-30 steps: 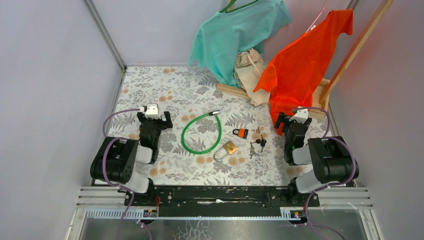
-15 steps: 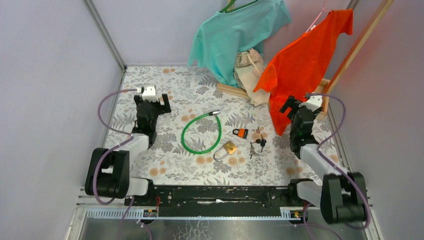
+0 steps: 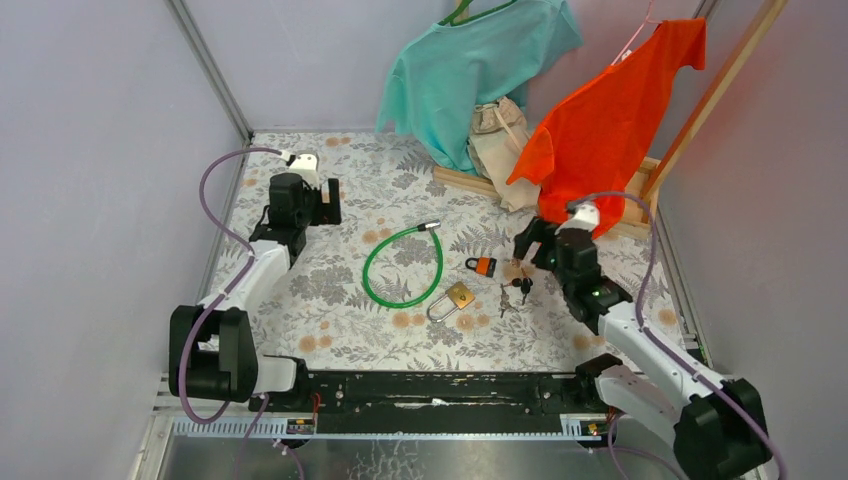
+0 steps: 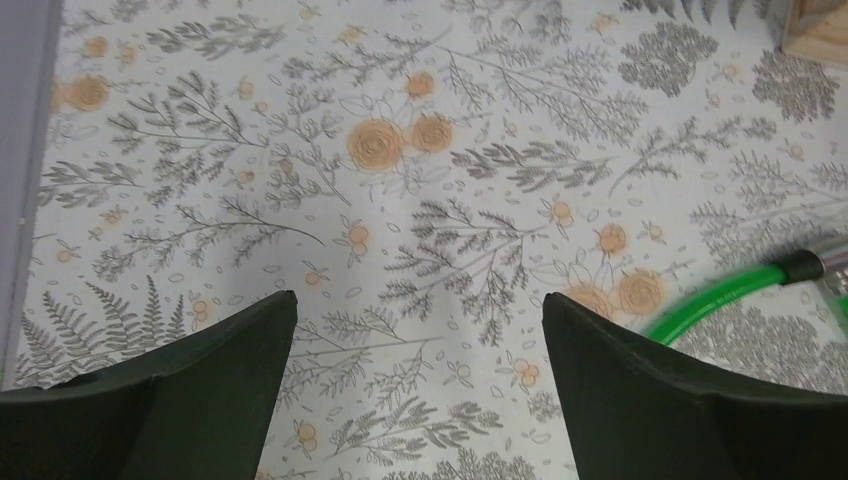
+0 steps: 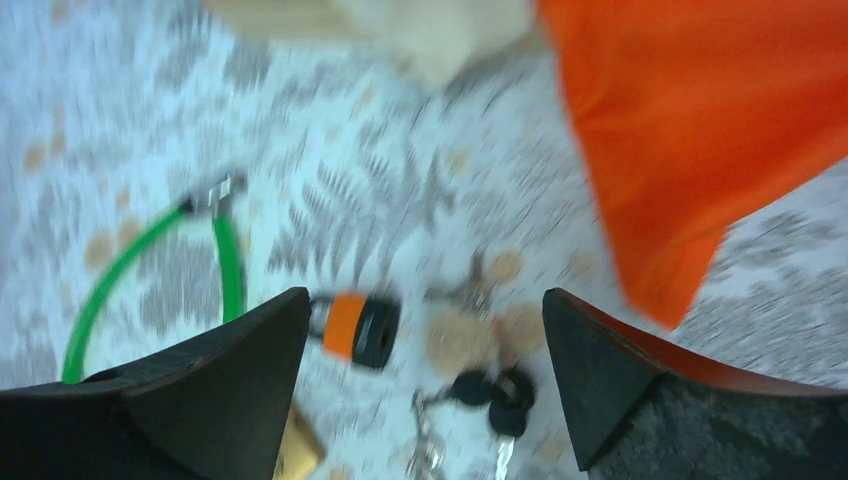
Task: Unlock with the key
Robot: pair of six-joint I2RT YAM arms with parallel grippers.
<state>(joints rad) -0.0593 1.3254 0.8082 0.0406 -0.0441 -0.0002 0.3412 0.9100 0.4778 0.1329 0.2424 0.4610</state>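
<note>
The right gripper moves back and down next, toward the left in the top view, onto the silver key, which lies beside the keys with black heads.
A bunch of black-headed keys lies on the floral cloth, also blurred in the right wrist view. An orange-and-black padlock lies left of it, seen too in the right wrist view. A brass padlock lies nearer me, its corner in the right wrist view. A green cable lock loops left of them. My right gripper is open and empty, above the keys. My left gripper is open and empty at the far left, over bare cloth, the green cable's end at its right.
A wooden rack base stands at the back with a teal shirt, a beige garment and an orange shirt hanging low; the orange shirt hangs close over my right gripper. Purple walls close both sides.
Both arms have unfolded and reached out from their bases. My right gripper swung left toward the keys and padlocks. My left gripper moved farther back on the left.
</note>
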